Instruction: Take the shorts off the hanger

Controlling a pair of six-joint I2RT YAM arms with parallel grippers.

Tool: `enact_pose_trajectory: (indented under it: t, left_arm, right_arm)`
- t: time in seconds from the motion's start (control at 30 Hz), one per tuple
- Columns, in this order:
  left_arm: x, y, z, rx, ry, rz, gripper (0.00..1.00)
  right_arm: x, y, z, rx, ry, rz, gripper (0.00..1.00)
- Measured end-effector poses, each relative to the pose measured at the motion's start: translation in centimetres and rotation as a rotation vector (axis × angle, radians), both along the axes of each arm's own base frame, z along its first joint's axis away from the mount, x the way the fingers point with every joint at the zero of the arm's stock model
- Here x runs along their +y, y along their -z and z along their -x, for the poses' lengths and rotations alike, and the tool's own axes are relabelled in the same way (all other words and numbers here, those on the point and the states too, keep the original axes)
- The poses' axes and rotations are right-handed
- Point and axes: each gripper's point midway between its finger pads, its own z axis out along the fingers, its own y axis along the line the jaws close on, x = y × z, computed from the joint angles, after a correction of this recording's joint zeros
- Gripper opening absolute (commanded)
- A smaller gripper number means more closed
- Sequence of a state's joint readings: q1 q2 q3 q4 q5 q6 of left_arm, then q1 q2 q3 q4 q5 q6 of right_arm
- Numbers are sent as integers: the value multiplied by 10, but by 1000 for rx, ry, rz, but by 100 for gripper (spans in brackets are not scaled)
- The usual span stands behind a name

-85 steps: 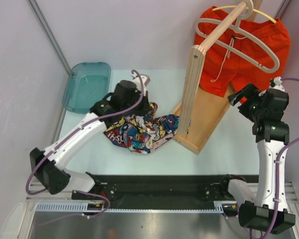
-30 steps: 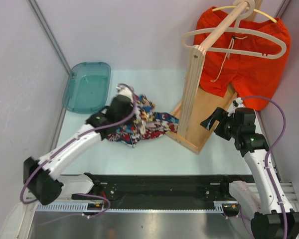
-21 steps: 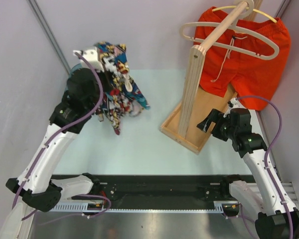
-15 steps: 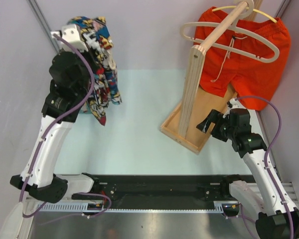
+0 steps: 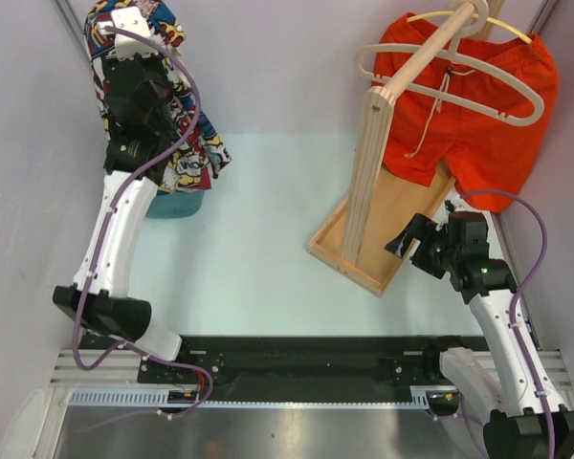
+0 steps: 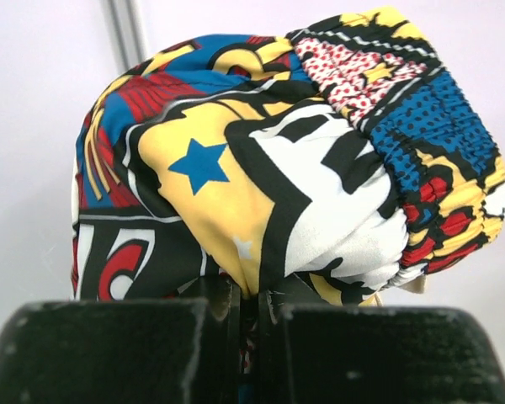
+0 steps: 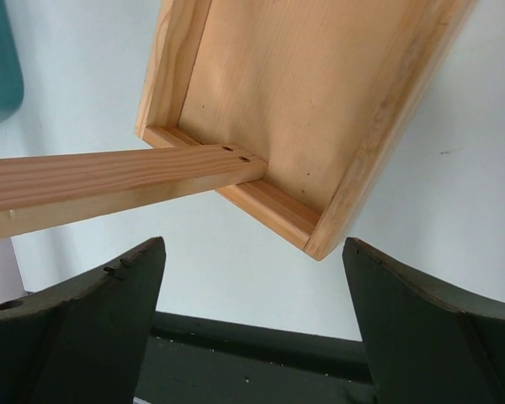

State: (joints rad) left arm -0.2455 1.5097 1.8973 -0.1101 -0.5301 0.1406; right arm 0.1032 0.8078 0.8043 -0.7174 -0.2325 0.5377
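The left gripper needs to lower first, tipping its fingers downward, to get the comic-print shorts down into the teal tray [image 5: 176, 203].
My left gripper [image 5: 129, 24] is raised high at the far left and shut on the comic-print shorts [image 5: 177, 143], which hang down from it; in the left wrist view the bunched print [image 6: 278, 160] is pinched between my fingers. The orange-red shorts [image 5: 488, 124] hang on a yellow hanger [image 5: 430, 14] over the wooden rail at the back right. An empty white hanger [image 5: 502, 91] hangs in front of them. My right gripper [image 5: 404, 235] is open and empty, low beside the rack's wooden base [image 5: 387, 225], whose corner shows in the right wrist view [image 7: 320, 244].
The wooden rack has an upright post [image 5: 368, 182] and a slanted rail [image 5: 430, 48]. A teal tray [image 5: 177, 203] lies at the left, mostly hidden behind the hanging shorts. Pale walls close in on both sides. The black arm rail [image 5: 297, 359] runs along the near edge.
My left arm has lifted the comic-print shorts off the table, up and to the far left. My right arm drew back from the orange shorts and dropped beside the rack base.
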Motion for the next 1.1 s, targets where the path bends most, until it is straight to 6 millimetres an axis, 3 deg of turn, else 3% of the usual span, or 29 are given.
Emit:
enact_pose_trajectory:
  t: [0.17, 0.33, 0.63, 0.73, 0.93, 1.1]
  left_arm:
    - [31, 31, -42, 30, -82, -7, 0]
    - [58, 88, -89, 133, -115, 4, 0]
    - [69, 190, -147, 308, -34, 101, 0]
    - [75, 232, -166, 386, 7, 177, 0]
    - [88, 321, -177, 557, 40, 367, 0]
    - [90, 372, -171, 666, 74, 539, 0]
  right_arm:
    - [-8, 3, 1, 21, 35, 2, 91]
    - [-18, 8, -3, 41, 77, 6, 91]
    - [-22, 15, -5, 74, 95, 7, 91]
    - [-22, 15, -5, 78, 95, 7, 91]
    - [-22, 16, -4, 83, 94, 7, 92]
    - [-22, 17, -3, 82, 85, 14, 92]
